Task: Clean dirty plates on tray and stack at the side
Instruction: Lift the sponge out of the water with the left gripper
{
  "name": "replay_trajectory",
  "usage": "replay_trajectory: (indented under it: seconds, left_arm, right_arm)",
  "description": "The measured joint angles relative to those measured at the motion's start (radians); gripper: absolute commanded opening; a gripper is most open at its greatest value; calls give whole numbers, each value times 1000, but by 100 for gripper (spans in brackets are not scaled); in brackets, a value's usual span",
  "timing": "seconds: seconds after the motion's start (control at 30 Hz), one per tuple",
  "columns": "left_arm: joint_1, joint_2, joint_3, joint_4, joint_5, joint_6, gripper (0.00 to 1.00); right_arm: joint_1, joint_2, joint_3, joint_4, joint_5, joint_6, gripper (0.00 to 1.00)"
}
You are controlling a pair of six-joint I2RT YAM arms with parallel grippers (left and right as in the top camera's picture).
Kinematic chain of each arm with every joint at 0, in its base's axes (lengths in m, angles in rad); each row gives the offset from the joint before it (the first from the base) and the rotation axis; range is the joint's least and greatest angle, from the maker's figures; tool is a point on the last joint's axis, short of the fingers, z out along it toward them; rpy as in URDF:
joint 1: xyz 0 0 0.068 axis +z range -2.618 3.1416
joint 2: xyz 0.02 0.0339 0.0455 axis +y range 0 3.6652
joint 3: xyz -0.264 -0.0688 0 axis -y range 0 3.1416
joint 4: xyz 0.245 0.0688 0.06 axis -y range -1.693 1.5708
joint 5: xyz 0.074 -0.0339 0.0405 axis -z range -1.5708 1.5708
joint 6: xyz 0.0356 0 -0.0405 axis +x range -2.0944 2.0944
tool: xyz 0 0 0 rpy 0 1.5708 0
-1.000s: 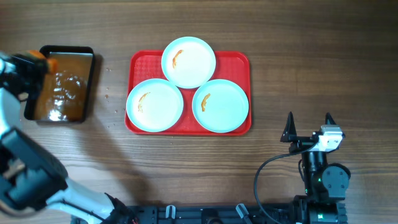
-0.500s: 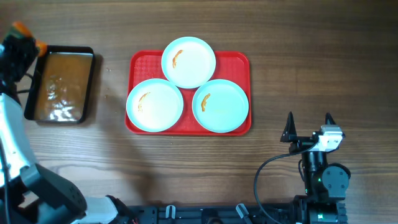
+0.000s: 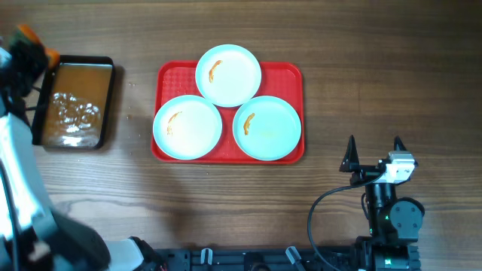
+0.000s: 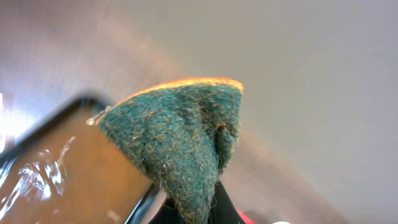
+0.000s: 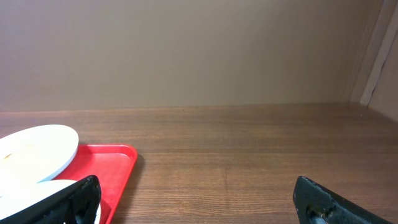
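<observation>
The smeared plate nearest the pan is right of my left gripper in the overhead view, so I will cross there, lower and release the sponge.
Three pale plates lie on the red tray: one at the back, one front left, one front right, each with a small orange smear. My left gripper hangs just beyond the far left corner of the black pan. It is shut on a green scouring sponge with an orange back, which fills the left wrist view. My right gripper stands open near the front right of the table, nothing between its fingers. Its wrist view catches the tray's corner and a plate's rim.
A black pan of brownish water sits left of the tray, its surface rippling; it also shows under the sponge in the left wrist view. Bare wooden table lies between tray and right gripper. A black cable curls at the front edge.
My left gripper has carried the sponge up and back, off the pan's water to beyond its far left corner. The water still ripples. Right arm and plates have not moved.
</observation>
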Motion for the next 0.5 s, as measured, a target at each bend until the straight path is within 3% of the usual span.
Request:
replay_trajectory:
  seconds: [0.1, 0.3, 0.5]
  left_arm:
    - [-19, -25, 5, -54, -35, 6, 4]
    - [-17, 227, -89, -192, -72, 7, 4]
    - [-22, 50, 11, -166, 38, 6, 4]
  right_arm:
    - [0, 0, 0, 0, 0, 0, 100]
    - [0, 0, 0, 0, 0, 0, 100]
    - [0, 0, 0, 0, 0, 0, 100]
